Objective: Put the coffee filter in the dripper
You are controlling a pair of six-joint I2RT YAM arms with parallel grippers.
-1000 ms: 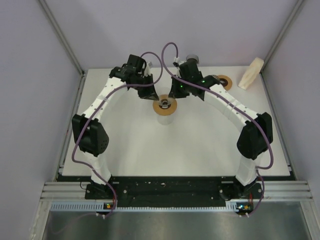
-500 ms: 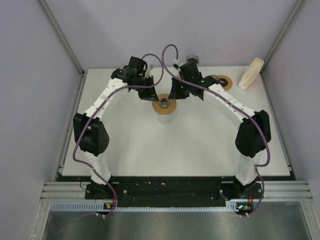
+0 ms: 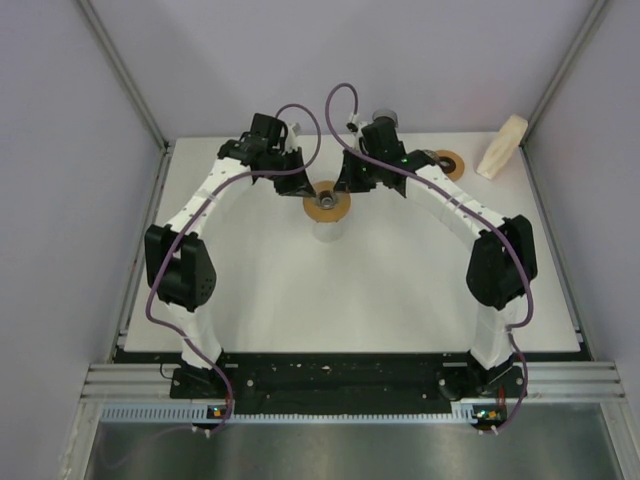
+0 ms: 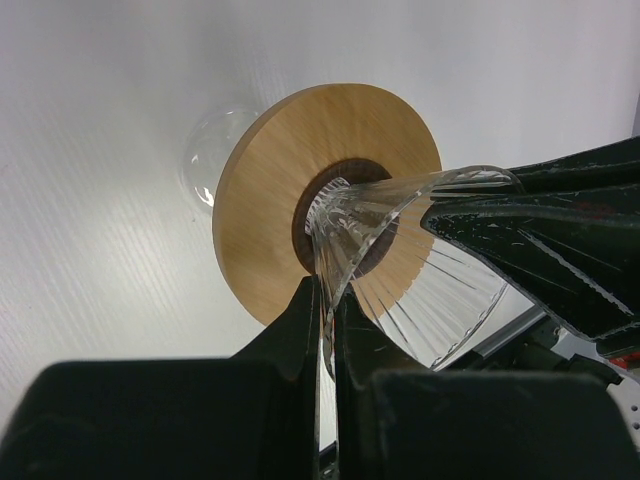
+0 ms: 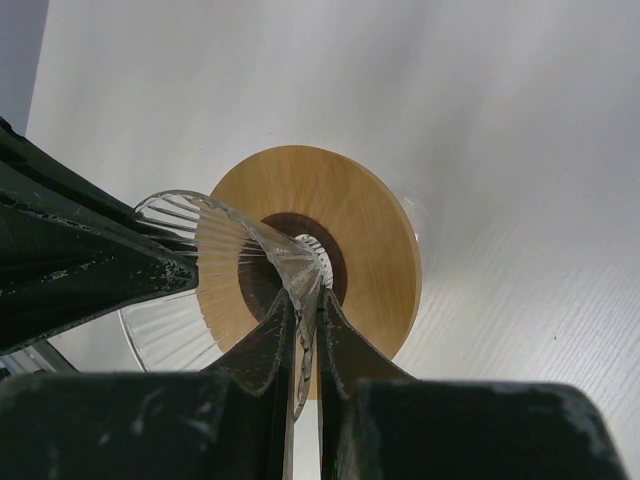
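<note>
The clear tabletop beyond the collar (image 3: 325, 170) is outward of my right gripper, so my right gripper will next carry the dripper a little outward and let go of its rim.
The dripper (image 3: 327, 206), a ribbed clear glass cone with a round wooden collar, is held between both grippers at mid-table. My left gripper (image 3: 304, 186) is shut on its glass rim from the left, as the left wrist view (image 4: 326, 290) shows. My right gripper (image 3: 347, 186) is shut on the opposite rim, as the right wrist view (image 5: 305, 300) shows. The wooden collar (image 4: 290, 180) faces the table. The cream paper coffee filter (image 3: 502, 146) lies at the back right corner, away from both grippers.
A clear glass vessel (image 3: 327, 233) stands on the table just under the dripper; its rim also shows in the left wrist view (image 4: 208, 152). A second wooden ring (image 3: 448, 163) lies at the back right. Grey walls close in the white table.
Both grippers, shut on the dripper, have carried it a little toward the back of the table. More of the glass vessel beneath it now shows.
</note>
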